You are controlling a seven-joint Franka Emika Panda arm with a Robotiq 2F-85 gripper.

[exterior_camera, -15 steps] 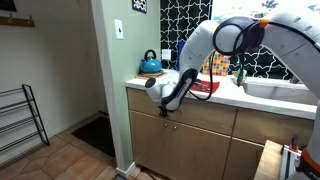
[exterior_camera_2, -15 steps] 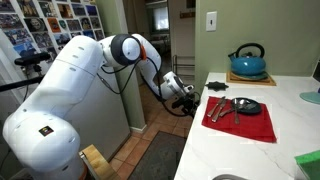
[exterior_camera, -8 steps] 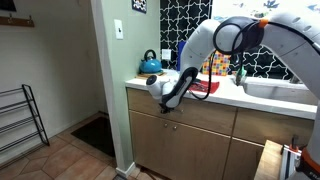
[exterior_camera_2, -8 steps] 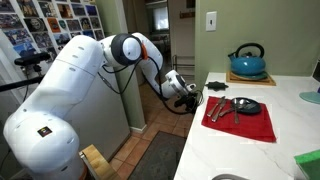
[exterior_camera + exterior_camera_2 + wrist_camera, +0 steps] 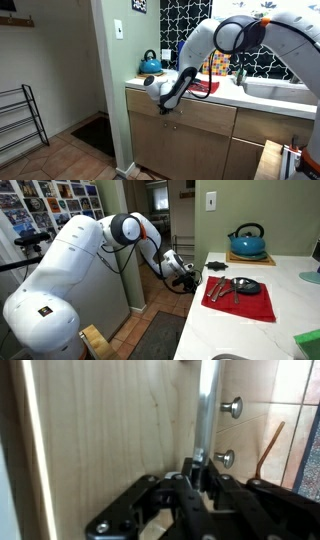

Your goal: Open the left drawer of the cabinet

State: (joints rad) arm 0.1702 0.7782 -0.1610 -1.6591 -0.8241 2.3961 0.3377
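Note:
The drawer still looks shut, so I will pull my gripper with the drawer's metal bar handle (image 5: 207, 410) away from the cabinet, over the open floor, and then release it.
The left drawer (image 5: 200, 116) is the light wood top front of the cabinet under the counter. Its metal bar handle (image 5: 207, 410) runs up the wrist view against the wood front (image 5: 110, 430). My gripper (image 5: 197, 472) is shut on the bar's near end, with black fingers on either side of it. In both exterior views the gripper (image 5: 168, 110) (image 5: 190, 277) sits at the drawer front just below the counter edge. The drawer looks closed or nearly closed.
A blue kettle (image 5: 150, 65) (image 5: 247, 242) and a red mat with utensils (image 5: 240, 298) are on the counter above. A sink (image 5: 275, 90) lies further along. Two round cabinet knobs (image 5: 233, 406) show beside the handle. A green wall pillar (image 5: 112, 80) stands close beside the cabinet.
The wrist shifts only very slightly at the drawer front. The gripper closes on the handle and the drawer moves out very slightly.

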